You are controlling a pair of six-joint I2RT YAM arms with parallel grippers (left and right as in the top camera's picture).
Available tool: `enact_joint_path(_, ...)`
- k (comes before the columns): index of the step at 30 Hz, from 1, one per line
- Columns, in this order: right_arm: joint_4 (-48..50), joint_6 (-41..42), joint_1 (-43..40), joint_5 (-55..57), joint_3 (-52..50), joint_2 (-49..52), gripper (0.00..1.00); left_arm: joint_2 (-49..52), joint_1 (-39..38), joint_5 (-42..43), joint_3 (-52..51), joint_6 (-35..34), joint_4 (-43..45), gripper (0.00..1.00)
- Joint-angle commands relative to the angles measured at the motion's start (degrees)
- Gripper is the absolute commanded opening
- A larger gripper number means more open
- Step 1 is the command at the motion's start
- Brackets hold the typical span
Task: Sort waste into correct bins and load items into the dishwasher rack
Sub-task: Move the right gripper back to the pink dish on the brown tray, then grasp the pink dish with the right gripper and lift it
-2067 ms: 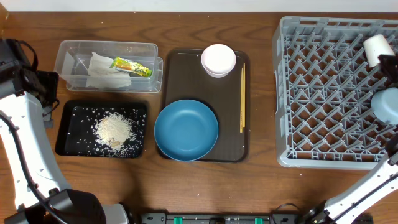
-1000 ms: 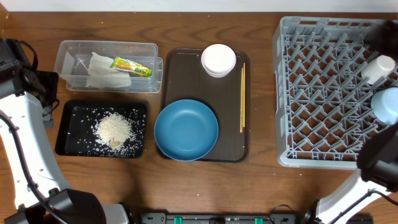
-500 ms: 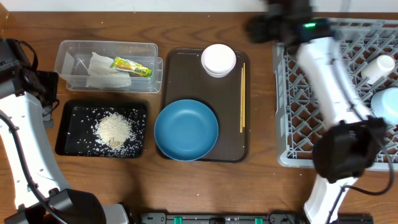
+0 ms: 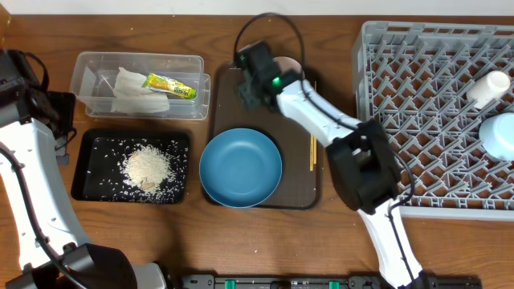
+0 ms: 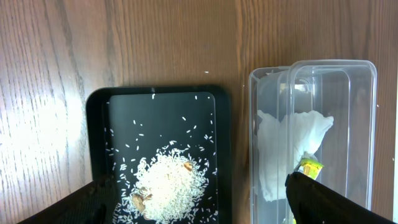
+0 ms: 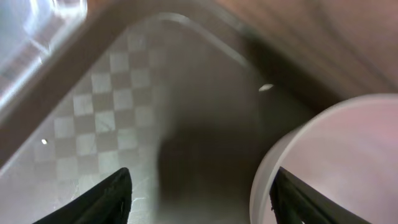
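Observation:
I should next close my right gripper's fingers across the side of the pink bowl's rim that faces the clear container [image 6: 263,173], because the rim is already just inside one open finger.
My right gripper [image 4: 250,90] [image 6: 202,200] hangs open over the far end of the brown tray, the pink bowl's rim between its fingers. The pink bowl [image 4: 291,63] [image 6: 339,155] lies mostly hidden under the arm from overhead. On the tray lie the dark-blue plate [image 4: 241,167] and the chopsticks [image 4: 312,148]. The white cup [image 4: 490,87] and light-blue bowl [image 4: 499,135] sit in the grey rack [image 4: 418,120]. The napkin [image 4: 132,90] and wrapper [image 4: 169,85] are in the clear container [image 4: 88,68]; rice [image 4: 148,167] fills the black tray [image 4: 84,164]. My left gripper [image 5: 199,205] is open above the black tray's edge.
The brown serving tray [image 4: 225,104] stands mid-table between the bins and the rack. My right arm stretches from the near right across the tray's right half. The left arm stands along the table's left edge [image 4: 32,120].
My right gripper has let go of the white cup in the rack, opened, and swung left across the table to the brown tray beside the pink bowl. The left arm has not moved.

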Motion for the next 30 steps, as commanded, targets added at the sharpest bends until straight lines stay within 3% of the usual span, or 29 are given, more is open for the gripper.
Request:
enact_joint_path(1, -0.4, -2.4, 1.6, 8.2, 0.3, 0.0, 0.65, 0.2, 0.3, -0.3, 0.2, 0.1, -0.3, 0.89)
enact_joint_path(5, -1.0, -3.3, 2.2, 10.1, 0.3, 0.0, 0.59, 0.2, 0.3, -0.3, 0.2, 0.1, -0.3, 0.89)
enact_joint_path(10, -3.2, -3.3, 2.0, 10.1, 0.3, 0.0, 0.25, 0.2, 0.3, -0.3, 0.2, 0.1, -0.3, 0.89)
enact_joint_path(14, -3.8, -3.0, 2.2, 10.1, 0.5, -1.5, 0.17, 0.2, 0.3, -0.3, 0.2, 0.1, -0.3, 0.89)
enact_joint_path(17, -4.8, -3.0, 2.2, 10.1, 1.0, -4.5, 0.01, 0.2, 0.3, -0.3, 0.2, 0.1, -0.3, 0.89)
enact_joint_path(23, -8.3, -0.1, 0.3, 10.1, 1.1, -15.7, 0.01, 0.2, 0.3, -0.3, 0.2, 0.1, -0.3, 0.89)
enact_joint_path(30, -18.8, 6.7, -10.0, 10.1, 1.1, -32.2, 0.01, 0.2, 0.3, -0.3, 0.2, 0.1, -0.3, 0.89)
